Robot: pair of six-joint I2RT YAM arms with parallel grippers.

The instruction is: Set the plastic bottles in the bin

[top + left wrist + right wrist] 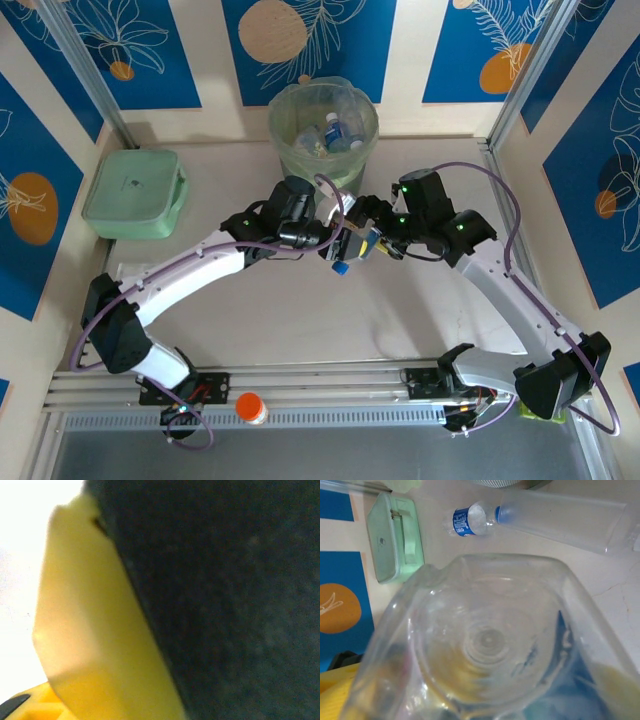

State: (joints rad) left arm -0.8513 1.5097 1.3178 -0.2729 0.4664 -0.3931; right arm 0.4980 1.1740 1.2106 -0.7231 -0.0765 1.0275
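Note:
The robot should next carry the clear bottle (344, 258) in its left gripper outward over the bin's opening (324, 122) and let go of it above the bottles inside.
Over the middle of the table my two grippers meet tip to tip. A clear plastic bottle (344, 258) with a blue cap hangs between them. My left gripper (335, 241) is shut on it. My right gripper (368, 240) stands open, and in the right wrist view the bottle's clear base (487, 640) sits close to the lens between the wide-set yellow fingers. The left wrist view is a close blur of yellow and black. The bin (287, 142) stands just beyond the grippers, with several bottles (336, 131) inside. Another blue-labelled bottle (466, 521) lies on the table.
A mint-green lidded box (133, 192) sits at the left by the wall. An orange-capped jar (250, 407) stands on the near rail. A long clear plastic piece (562, 519) lies next to the loose bottle. Blue patterned walls close in the table.

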